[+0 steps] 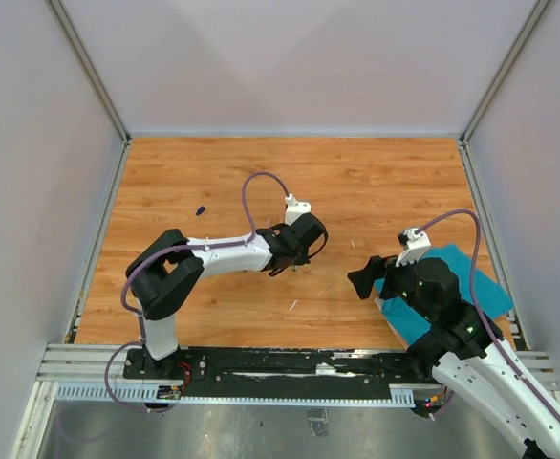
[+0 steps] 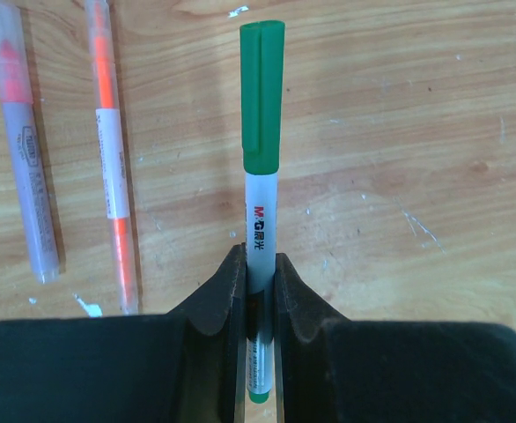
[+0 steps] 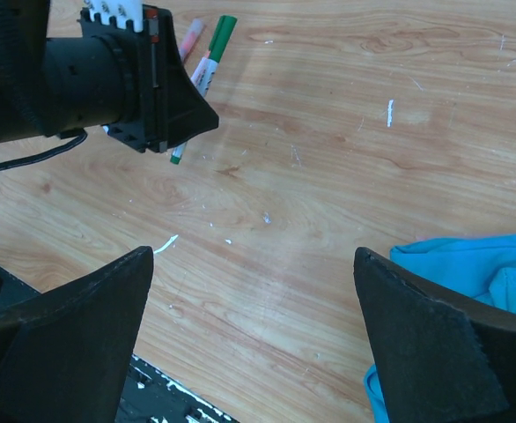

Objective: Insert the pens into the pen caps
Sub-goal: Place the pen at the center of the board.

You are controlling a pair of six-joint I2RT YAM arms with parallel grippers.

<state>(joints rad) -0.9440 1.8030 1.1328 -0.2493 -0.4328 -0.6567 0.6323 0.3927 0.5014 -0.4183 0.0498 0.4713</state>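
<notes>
The left gripper brings the already capped green pen down onto the bare wood beside the orange pen next and releases it, since that wood lies below the gripper.
My left gripper [image 2: 258, 260] is shut on a green pen [image 2: 261, 207], gripping its pale barrel near the tail. A green pen cap [image 2: 262, 92] sits on the pen's far end. An orange pen [image 2: 111, 167] and a pink pen [image 2: 25, 150] lie on the wood to its left. In the top view the left gripper [image 1: 290, 256] is at mid-table and a small dark cap [image 1: 201, 208] lies alone far left. My right gripper [image 3: 254, 300] is open and empty above bare wood. It looks toward the left gripper [image 3: 126, 84] and the green pen [image 3: 216, 48].
A teal cloth [image 1: 457, 287] lies at the right under the right arm and shows in the right wrist view [image 3: 478, 269]. The wooden table [image 1: 356, 182] is walled on three sides. A black rail [image 1: 290, 363] runs along the near edge.
</notes>
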